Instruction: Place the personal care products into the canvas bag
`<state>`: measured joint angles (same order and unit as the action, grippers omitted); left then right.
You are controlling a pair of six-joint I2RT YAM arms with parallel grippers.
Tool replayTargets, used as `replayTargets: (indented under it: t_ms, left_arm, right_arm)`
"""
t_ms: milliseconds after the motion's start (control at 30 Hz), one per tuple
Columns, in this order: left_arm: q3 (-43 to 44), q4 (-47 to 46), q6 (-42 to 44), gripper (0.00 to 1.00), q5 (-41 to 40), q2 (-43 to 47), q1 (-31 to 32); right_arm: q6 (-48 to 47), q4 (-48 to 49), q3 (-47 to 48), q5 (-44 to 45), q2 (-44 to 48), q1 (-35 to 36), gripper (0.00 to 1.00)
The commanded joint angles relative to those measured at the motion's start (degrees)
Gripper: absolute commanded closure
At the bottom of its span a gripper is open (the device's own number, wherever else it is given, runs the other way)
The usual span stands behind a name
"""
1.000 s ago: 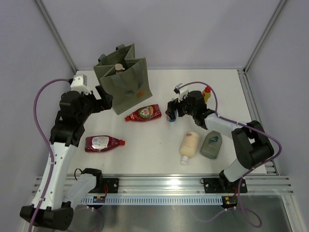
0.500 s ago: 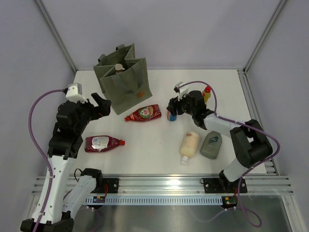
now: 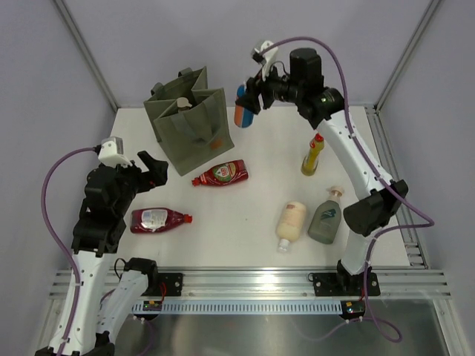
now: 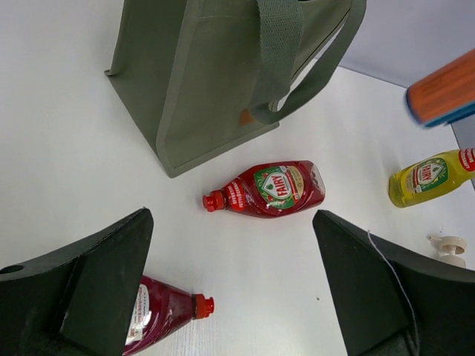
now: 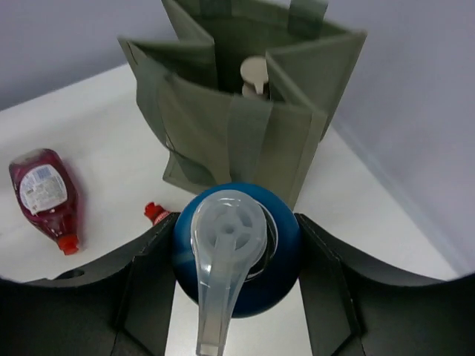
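Note:
I should next move my right gripper over the bag's opening [image 3: 194,101] [image 5: 233,68] and then down to release the blue bottle, because that opening is to the gripper's left in the top view.
My right gripper [image 3: 256,95] is shut on the blue white-capped bottle [image 3: 243,107] and holds it high in the air, right of the olive canvas bag [image 3: 189,122]; it also shows in the right wrist view [image 5: 236,259], with the bag [image 5: 245,126] beyond it. A beige-pumped bottle [image 3: 182,103] stands inside the bag. My left gripper [image 3: 152,167] is open and empty, left of the bag. Two dark red bottles [image 3: 220,173] [image 3: 157,219], a cream bottle [image 3: 291,223], a grey-green pump bottle [image 3: 325,219] and an upright yellow bottle [image 3: 314,154] are on the table.
The white table [image 3: 245,215] ends at a metal rail [image 3: 252,282] in front. Grey walls and frame posts [image 3: 85,52] enclose the back and sides.
My right arm lifted the blue bottle from the table and swung it up and back toward the bag. My left gripper drew back from the bag, down and left.

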<state>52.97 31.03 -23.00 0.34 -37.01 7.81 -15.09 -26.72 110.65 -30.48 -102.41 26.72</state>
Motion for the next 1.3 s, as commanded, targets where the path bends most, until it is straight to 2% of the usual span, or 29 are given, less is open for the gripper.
replayTargets:
  t_ms: [0, 33, 100, 133, 300, 400, 467, 567, 700, 967, 1100, 1167, 1267]
  left_arm:
    - [-0.24, -0.79, -0.11, 0.05, -2.8, 1.68, -0.34]
    - [-0.24, -0.44, -0.28, 0.05, -2.8, 1.68, -0.34]
    - [-0.32, -0.35, -0.55, 0.05, -2.8, 1.94, -0.34]
    - [-0.41, -0.18, -0.99, 0.05, -2.54, 2.03, -0.34]
    - [-0.59, 2.01, -1.34, 0.05, -2.36, 3.09, -0.34]
    - [-0.85, 2.54, -1.34, 0.05, -1.92, 3.61, -0.34]
    - [-0.76, 2.72, -1.25, 0.05, -1.92, 3.35, -0.34]
    - [-0.5, 3.16, -0.73, 0.05, -1.92, 3.35, -0.34]
    - [-0.06, 4.04, -0.02, 0.05, -2.18, 3.18, -0.34]
    - [-1.29, 4.04, 0.15, 0.05, -2.89, 4.14, -0.34]
    - [-2.17, 3.43, 0.06, 0.05, -2.62, 4.23, -0.34]
    - [-2.17, 3.34, -0.02, 0.05, -2.27, 4.32, -0.34]
    - [-2.17, 3.51, 0.06, 0.05, -2.27, 4.76, -0.34]
  right_arm:
    - [2.16, -8.07, 21.13, -6.43, -6.55, 2.8, 1.0]
    - [3.22, -8.87, 31.97, -6.26, -11.79, 3.68, 1.0]
    - [6.12, -7.74, 41.01, -5.47, -18.66, 5.44, 1.0]
    - [7.0, -3.3, 45.31, -4.34, -20.01, 7.28, 1.0]
    - [7.88, 16.5, 38.42, 2.35, -22.2, 11.86, 1.0]
    - [9.47, 20.47, 47.51, 6.73, -29.65, 12.83, 1.0]
    - [9.03, 24.14, 49.13, 8.15, -32.4, 13.36, 1.0]
    - [8.24, 29.68, 46.77, 9.82, -34.08, 13.88, 1.0]
    - [8.24, 31.99, 46.24, 12.01, -35.57, 13.89, 1.0]
    - [7.44, 30.94, 42.19, 13.51, -33.65, 13.45, 1.0]
    - [6.48, 32.17, 42.9, 18.52, -33.12, 13.27, 1.0]
    - [5.08, 31.12, 41.58, 18.35, -32.94, 13.27, 1.0]
    - [1.31, 28.83, 33.27, 13.18, -31.37, 13.27, 1.0]
